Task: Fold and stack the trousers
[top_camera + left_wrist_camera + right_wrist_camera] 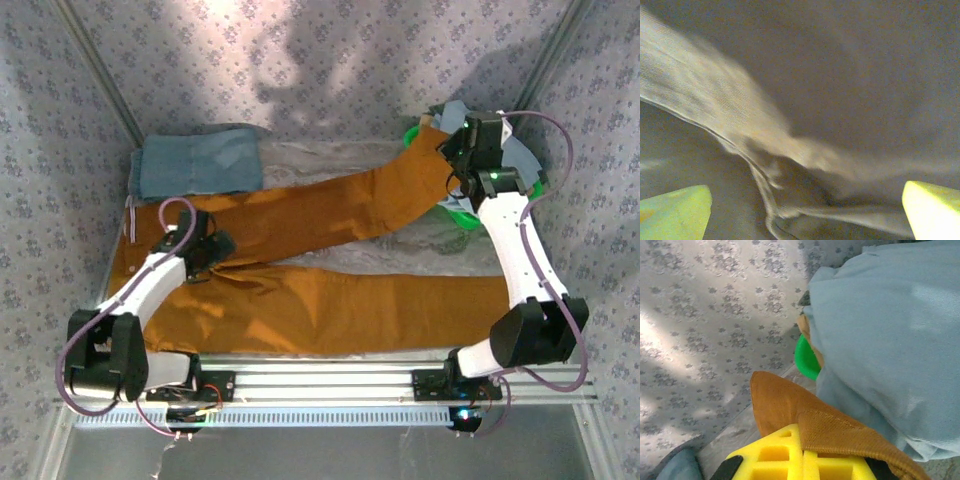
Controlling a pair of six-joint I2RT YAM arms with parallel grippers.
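I will next move my right gripper back and down to release the hem, as the bare tabletop (462, 252) beside the front leg is below and back from it.
The rust-orange trousers (300, 300) lie spread across the table, one leg along the front and the other running up to the back right. My left gripper (207, 245) hovers over the waist end at the left. Its yellow-green fingertips (675, 212) stand wide apart, open, above a creased ridge of the cloth (765, 135). At the back right, my right gripper (455, 165) is shut on the hem of the far leg. In the right wrist view its yellow fingers (775, 455) pinch the orange hem corner (785, 400).
A folded grey-blue denim pair (195, 160) lies at the back left. A pale blue garment (890, 330) drapes over a green rim (805, 360) beside the right gripper, at the table's back right (520, 150). Patterned grey fabric walls (320, 60) surround the table.
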